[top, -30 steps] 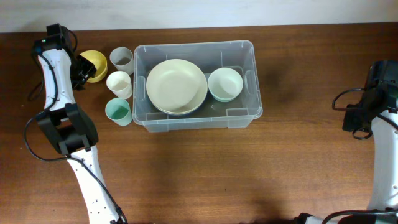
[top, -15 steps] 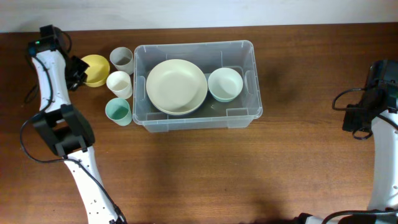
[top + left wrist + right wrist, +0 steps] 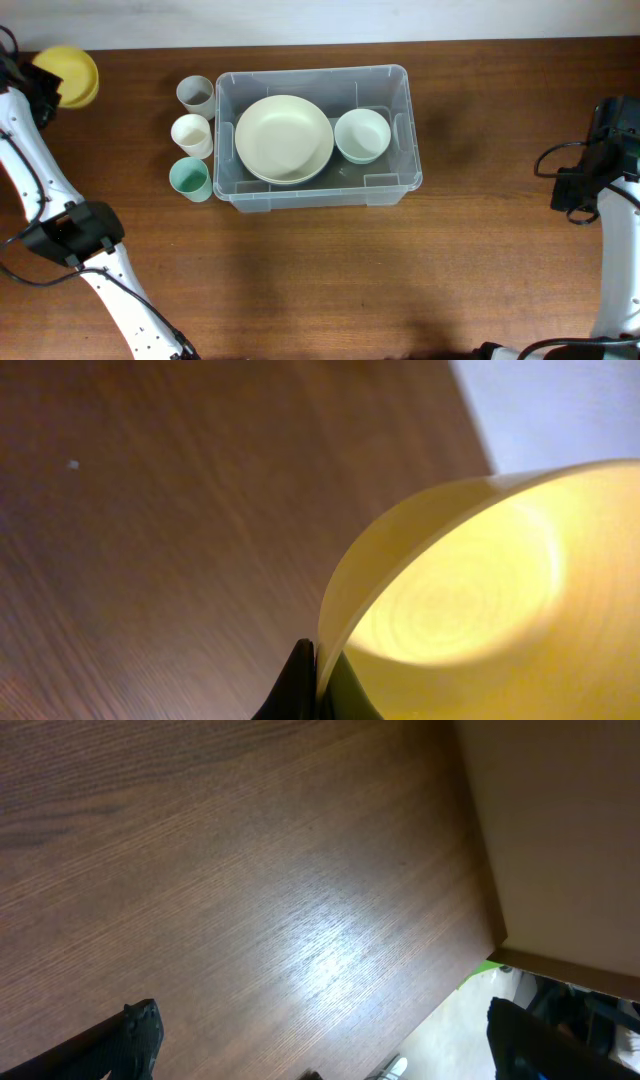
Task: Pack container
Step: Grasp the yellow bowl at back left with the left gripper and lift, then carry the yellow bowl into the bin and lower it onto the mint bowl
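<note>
Because the small white bowl (image 3: 361,135) stands empty, I need to move my left gripper to the right in the overhead view, lower the yellow bowl (image 3: 70,74) inside and release its rim.
The clear plastic container (image 3: 405,130) stands at the table's middle back with a large cream bowl (image 3: 284,138) and a small white bowl (image 3: 361,135) inside. My left gripper (image 3: 40,85) is at the far left back, shut on the rim of a yellow bowl (image 3: 70,74), held up. In the left wrist view the fingers (image 3: 300,685) pinch the yellow bowl's rim (image 3: 470,590). My right gripper (image 3: 578,190) is open and empty at the far right, over bare table (image 3: 250,870).
Three cups stand left of the container: a grey cup (image 3: 195,94), a cream cup (image 3: 191,134) and a green cup (image 3: 189,178). The table's right edge (image 3: 480,880) shows in the right wrist view, with floor beyond.
My left gripper has lifted the yellow bowl from beside the grey cup and carried it left toward the table's back left corner. The right arm has not moved.
</note>
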### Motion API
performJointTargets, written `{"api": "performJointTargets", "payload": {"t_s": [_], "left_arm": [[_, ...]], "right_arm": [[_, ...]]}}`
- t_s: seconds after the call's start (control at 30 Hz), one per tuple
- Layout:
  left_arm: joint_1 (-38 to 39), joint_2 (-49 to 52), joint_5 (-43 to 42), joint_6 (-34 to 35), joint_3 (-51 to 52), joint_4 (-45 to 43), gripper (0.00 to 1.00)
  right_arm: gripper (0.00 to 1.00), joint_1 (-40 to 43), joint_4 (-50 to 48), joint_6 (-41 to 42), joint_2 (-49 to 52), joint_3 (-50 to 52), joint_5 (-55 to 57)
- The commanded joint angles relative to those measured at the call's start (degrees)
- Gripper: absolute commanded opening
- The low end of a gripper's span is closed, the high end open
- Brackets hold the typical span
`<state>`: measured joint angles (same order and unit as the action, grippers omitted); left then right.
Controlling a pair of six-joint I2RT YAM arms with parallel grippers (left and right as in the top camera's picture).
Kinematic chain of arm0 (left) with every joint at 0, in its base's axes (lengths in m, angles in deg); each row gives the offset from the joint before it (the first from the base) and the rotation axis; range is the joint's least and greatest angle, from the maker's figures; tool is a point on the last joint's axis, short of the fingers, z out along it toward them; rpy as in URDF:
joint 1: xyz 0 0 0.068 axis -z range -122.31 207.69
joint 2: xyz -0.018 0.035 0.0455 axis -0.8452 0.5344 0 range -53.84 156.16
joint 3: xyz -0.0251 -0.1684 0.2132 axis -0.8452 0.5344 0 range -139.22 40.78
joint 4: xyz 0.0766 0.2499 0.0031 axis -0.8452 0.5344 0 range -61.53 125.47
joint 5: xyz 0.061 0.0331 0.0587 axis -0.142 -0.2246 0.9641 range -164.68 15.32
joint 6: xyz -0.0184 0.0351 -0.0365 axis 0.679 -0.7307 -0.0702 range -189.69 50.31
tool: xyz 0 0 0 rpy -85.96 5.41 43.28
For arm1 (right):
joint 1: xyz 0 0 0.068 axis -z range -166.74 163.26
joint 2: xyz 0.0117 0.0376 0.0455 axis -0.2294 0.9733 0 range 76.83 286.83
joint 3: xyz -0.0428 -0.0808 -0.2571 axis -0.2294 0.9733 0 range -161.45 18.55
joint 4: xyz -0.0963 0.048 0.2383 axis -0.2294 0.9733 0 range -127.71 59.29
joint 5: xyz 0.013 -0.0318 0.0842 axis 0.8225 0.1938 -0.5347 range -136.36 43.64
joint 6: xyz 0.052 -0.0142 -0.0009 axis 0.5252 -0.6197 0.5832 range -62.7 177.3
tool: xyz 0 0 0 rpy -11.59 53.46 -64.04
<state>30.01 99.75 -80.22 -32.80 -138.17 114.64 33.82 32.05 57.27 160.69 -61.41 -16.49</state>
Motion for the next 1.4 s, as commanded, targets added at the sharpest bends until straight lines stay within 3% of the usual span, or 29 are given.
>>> {"api": "performJointTargets", "payload": {"t_s": [0.0,0.2,0.37,0.6,0.83,1.03,1.37], "left_arm": [[2.89,-5.22,-5.49,-2.14,-0.87,0.26,0.01],[10.29,-13.66,-5.90,-6.29,-0.87,0.33,0.01],[20.98,-18.25,-7.34,-10.86,-0.87,2.29,0.01],[37.94,-18.29,-6.91,-13.22,1.68,4.46,0.01],[50.69,-18.29,0.31,-13.20,11.85,-1.60,0.01],[54.97,-18.29,0.46,-13.18,24.20,-9.66,0.01],[55.32,-18.29,0.44,-12.52,41.44,-17.25,0.01]], "right_arm": [[0.98,0.20,-0.20,0.24,0.20,0.31,0.11],[0.99,0.20,-0.20,0.24,0.20,0.31,0.11],[0.99,0.20,-0.17,0.24,0.20,0.31,0.11],[0.99,0.20,-0.20,0.24,0.20,0.31,0.11],[0.99,0.20,-0.20,0.26,0.20,0.31,0.11],[0.99,0.20,-0.17,0.26,0.20,0.31,0.11],[0.99,0.20,-0.17,0.24,0.20,0.31,0.11]]}}
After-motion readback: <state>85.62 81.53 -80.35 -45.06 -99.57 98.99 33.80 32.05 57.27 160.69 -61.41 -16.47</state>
